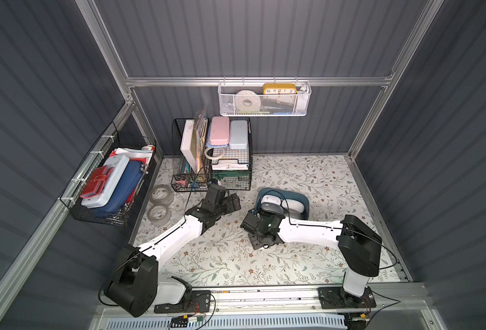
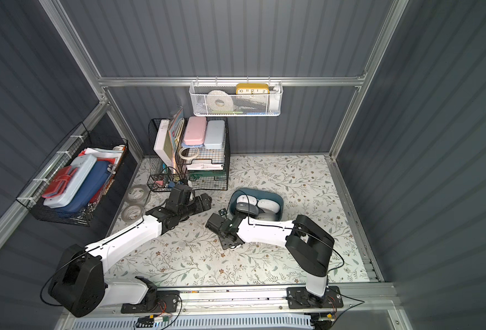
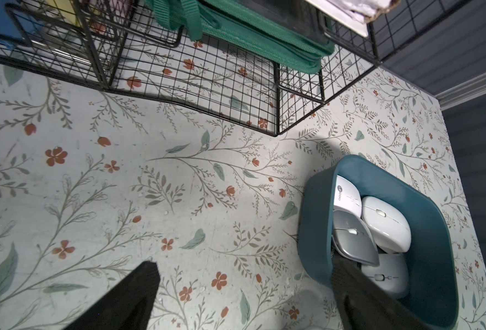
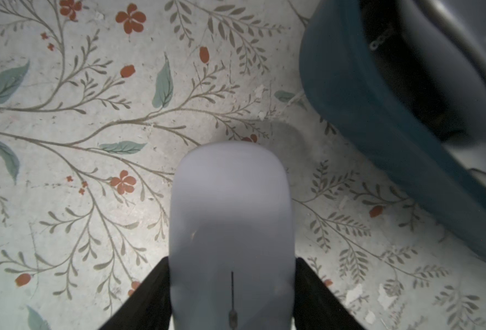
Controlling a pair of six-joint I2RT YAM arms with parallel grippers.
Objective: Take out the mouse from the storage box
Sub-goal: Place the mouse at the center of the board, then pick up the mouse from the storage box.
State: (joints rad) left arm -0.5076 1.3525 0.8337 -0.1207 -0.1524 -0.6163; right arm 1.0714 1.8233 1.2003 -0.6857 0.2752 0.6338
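The clear tabletop beside the box lies just below the right gripper, so the robot needs to move that gripper down toward it and let go of the white mouse there.
The dark teal storage box [image 1: 307,200] [image 2: 281,200] sits on the floral table right of centre. Several mice lie in it, white ones [image 3: 384,223] and a grey one [image 3: 353,237] tilted on top. My right gripper [image 4: 231,260] is shut on a white mouse [image 4: 231,205], its fingers [image 4: 156,291] pressed to both sides. That mouse hangs low over the table just outside the box wall [image 4: 364,100]. In a top view the right gripper [image 1: 260,244] is in front of the box. My left gripper [image 3: 244,264] [image 1: 233,201] stands open with nothing in it, beside the box's left end.
A black wire-mesh organiser [image 1: 213,160] full of cases and papers stands behind the left gripper. Two tape rolls [image 1: 161,194] [image 1: 158,214] lie at the table's left edge. A black wire basket [image 1: 107,185] hangs on the left wall, a white perforated basket [image 1: 264,100] on the rear rail.
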